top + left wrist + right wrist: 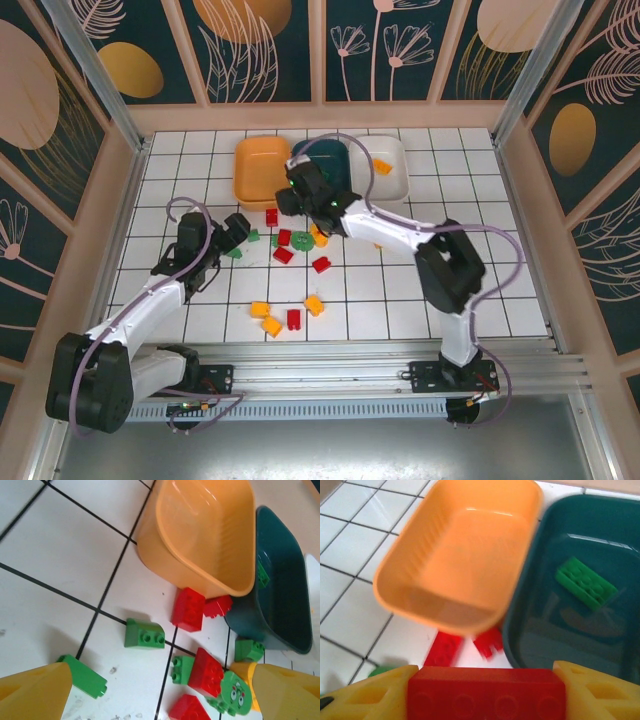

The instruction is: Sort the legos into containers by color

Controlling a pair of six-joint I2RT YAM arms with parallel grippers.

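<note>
My right gripper needs to move outward next and release the long red brick (485,690) over the orange tray's bottom, since that tray is empty while the teal one holds green.
My right gripper (485,696) is shut on a long red brick (485,690), held above the floor just in front of the empty orange tray (460,555) and the teal tray (535,595). A green brick (586,583) lies in the teal tray. In the top view the right gripper (295,196) hangs at the near edges of those two trays. My left gripper (160,700) stands open over loose legos: a green brick (145,633), another green one (85,676) by its left finger, and red bricks (205,672). The white tray (400,180) holds an orange brick (382,166).
Red and yellow bricks (293,318) lie scattered on the tiled floor toward the near edge. Two red bricks (443,647) sit against the orange tray's near wall. A round green face piece (235,692) lies by my left gripper's right finger. Wooden walls enclose the floor.
</note>
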